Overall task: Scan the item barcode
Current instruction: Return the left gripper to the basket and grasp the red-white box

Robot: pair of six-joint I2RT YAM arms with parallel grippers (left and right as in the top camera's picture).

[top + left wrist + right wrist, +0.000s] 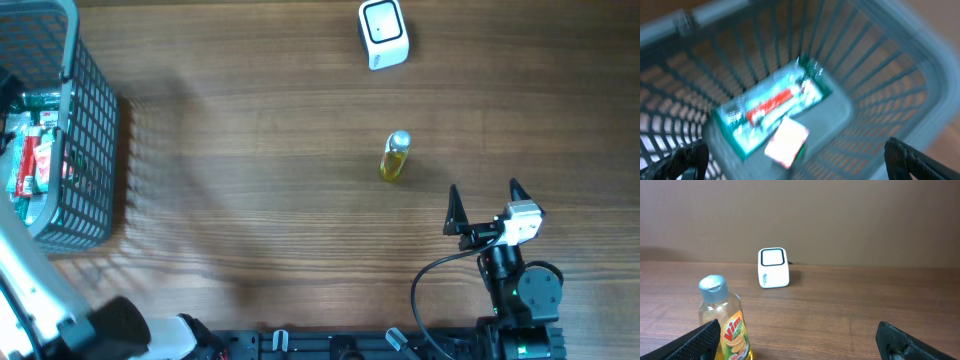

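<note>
I need to lower my left gripper into the basket next, onto the small white-and-red pack (786, 141), because the pack is below the open fingers, next to the flat plastic packet (765, 107) with green edges.
A small yellow dish-soap bottle (395, 157) with a silver cap stands upright mid-table. The right wrist view shows the bottle (725, 317) at lower left, just inside the left finger. The white barcode scanner (383, 33) stands at the table's far edge; the scanner (773, 268) faces the right wrist. My right gripper (484, 192) is open and empty, a little nearer and to the right of the bottle. My left gripper (795, 150) is open above the basket's inside, over a green-edged plastic packet with wrapped bars (765, 107) and a small white-and-red pack (786, 141). The left wrist view is blurred.
A grey-blue plastic basket (70, 100) with several packaged goods sits at the table's left edge; its rim (935, 60) fills the left wrist view. The white left arm link (40, 290) crosses the lower left corner. A black cable (420, 290) loops beside the right arm's base.
</note>
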